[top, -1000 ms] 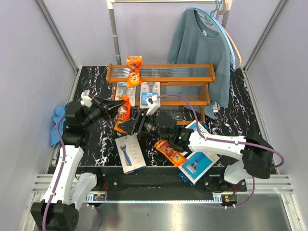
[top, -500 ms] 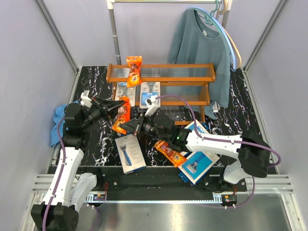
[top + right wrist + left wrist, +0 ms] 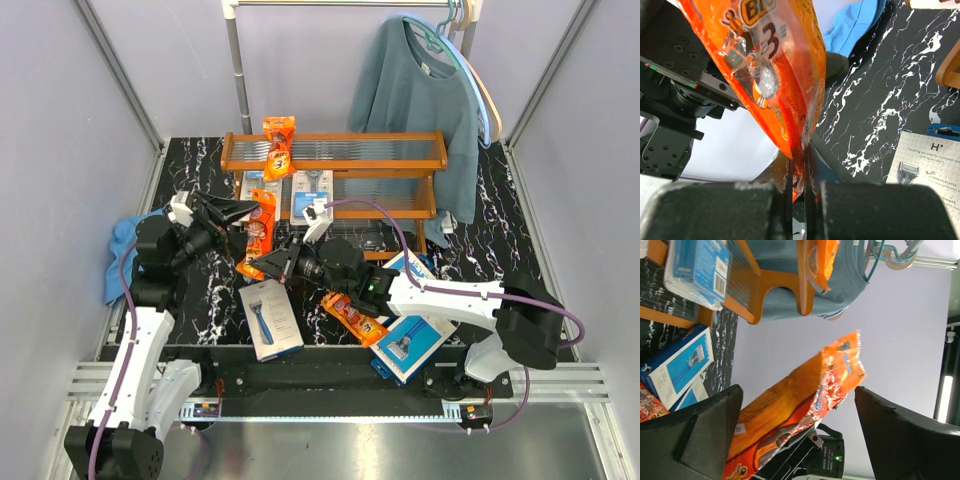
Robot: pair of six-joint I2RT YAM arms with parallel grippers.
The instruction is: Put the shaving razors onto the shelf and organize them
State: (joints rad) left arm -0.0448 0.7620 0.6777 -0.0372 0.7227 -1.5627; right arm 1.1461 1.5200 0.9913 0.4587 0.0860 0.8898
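The bag lifts outward in my right gripper next. It then comes down for release on the top level of the shelf beside the second orange bag [image 3: 315, 152], since that spot is empty.
An orange bag of shaving razors [image 3: 261, 230] hangs in the air in front of the shelf [image 3: 380, 152]. My right gripper [image 3: 252, 268] is shut on its lower edge; the right wrist view shows the bag [image 3: 770, 65] pinched between the closed jaws of that gripper [image 3: 799, 172]. My left gripper [image 3: 244, 217] stands wide open around the bag's upper part. In the left wrist view the bag [image 3: 795, 405] lies between the spread fingers [image 3: 705, 435] without touching them. A second orange bag [image 3: 278, 145] rests on the shelf's top tier, and two blister cards [image 3: 262, 187] [image 3: 312, 192] lie below.
On the table lie a white razor box [image 3: 270, 318], an orange bag [image 3: 352, 317], a blue box [image 3: 410, 345] and another box [image 3: 410, 268] under my right arm. A blue cloth [image 3: 122, 250] sits at the left edge. A teal sweater [image 3: 420, 100] hangs on the rail behind.
My right gripper shut on the bag's lower edge. My left gripper then opened wide and let go, and the bag now stands more upright.
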